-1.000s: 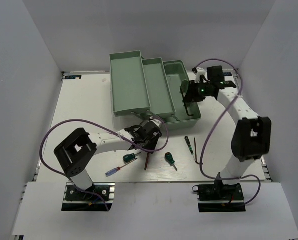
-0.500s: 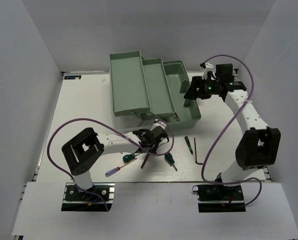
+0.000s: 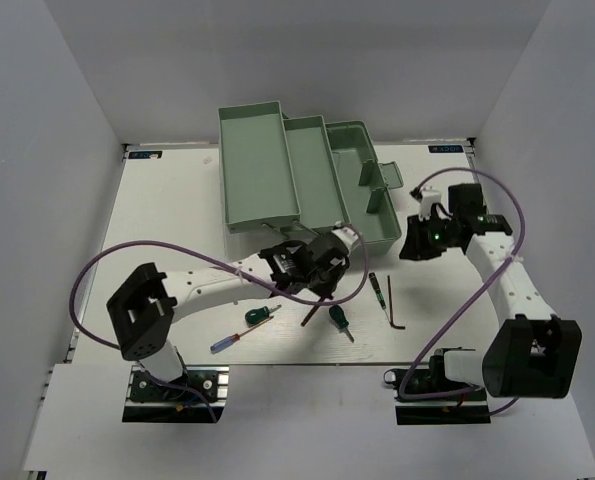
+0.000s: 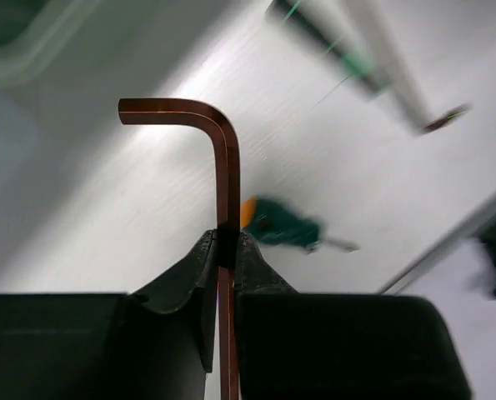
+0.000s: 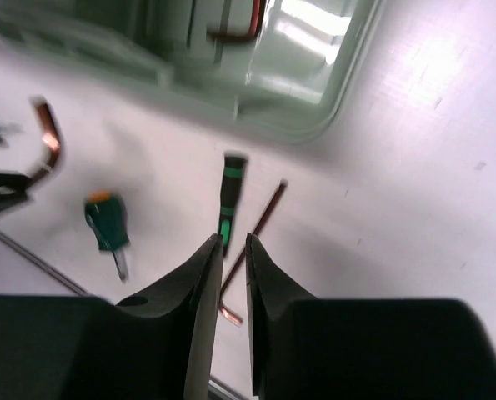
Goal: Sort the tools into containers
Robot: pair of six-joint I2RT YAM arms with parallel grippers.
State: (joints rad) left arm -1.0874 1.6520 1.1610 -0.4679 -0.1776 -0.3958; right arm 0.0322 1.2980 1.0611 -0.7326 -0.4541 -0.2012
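Observation:
The left gripper moves outward over the toolbox's deep section next and releases the hex key. That section lies outward of the gripper, past the toolbox's near rim.
The mint-green toolbox stands open at the back centre. My left gripper is shut on a dark L-shaped hex key and holds it over the table in front of the toolbox. My right gripper is empty, its jaws almost together, right of the toolbox and above a hex key and the thin black-green screwdriver. Another hex key lies inside the toolbox. Two stubby green screwdrivers and the blue/red one lie near the front.
The toolbox's fold-out trays spread to the back left. White walls close in the table on three sides. The front table edge runs just in front of the loose screwdrivers. Purple cables loop off both arms.
My right gripper has left the toolbox and swung right and toward the front, down over the table. My left gripper has carried the hex key to the right.

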